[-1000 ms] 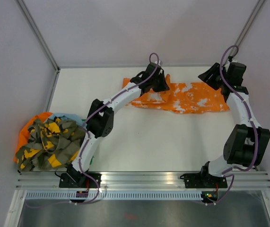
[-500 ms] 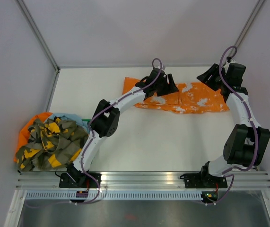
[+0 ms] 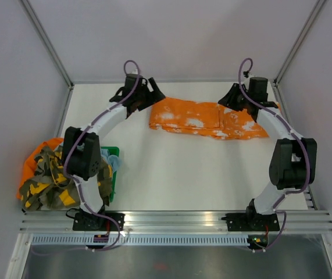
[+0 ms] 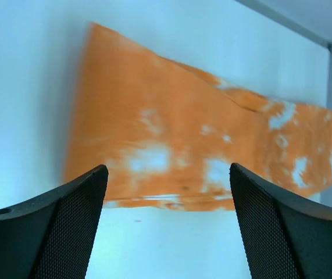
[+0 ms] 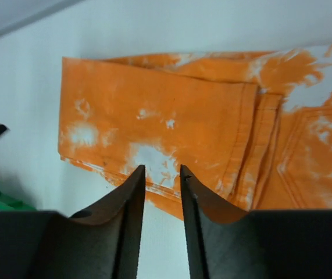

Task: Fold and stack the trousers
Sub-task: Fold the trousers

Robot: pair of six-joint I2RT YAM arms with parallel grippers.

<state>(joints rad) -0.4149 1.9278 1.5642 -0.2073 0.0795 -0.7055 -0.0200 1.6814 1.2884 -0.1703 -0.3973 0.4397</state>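
The robot will next move its left gripper back and down onto the trousers' near bin-side corner.
Orange trousers (image 3: 195,119) with white blotches lie flat and folded lengthwise along the back of the table. My left gripper (image 3: 154,95) hovers just off their left end, wide open and empty. In the left wrist view the trousers (image 4: 171,133) stretch out beyond the spread fingers of the left gripper (image 4: 167,174). My right gripper (image 3: 231,99) hangs above the waist part on the right. In the right wrist view its jaws (image 5: 162,171) stand a narrow gap apart with nothing between them, over the near edge of the trousers (image 5: 171,116).
A heap of other clothes (image 3: 61,174), camouflage, orange and light blue, lies at the table's left edge in a green bin (image 3: 113,168). A metal rail (image 3: 177,218) runs along the near edge, with frame posts at the back corners.
My left gripper opened, let go of the cloth and swung left past the trousers' end. The right gripper moved left over the trousers and its jaws narrowed.
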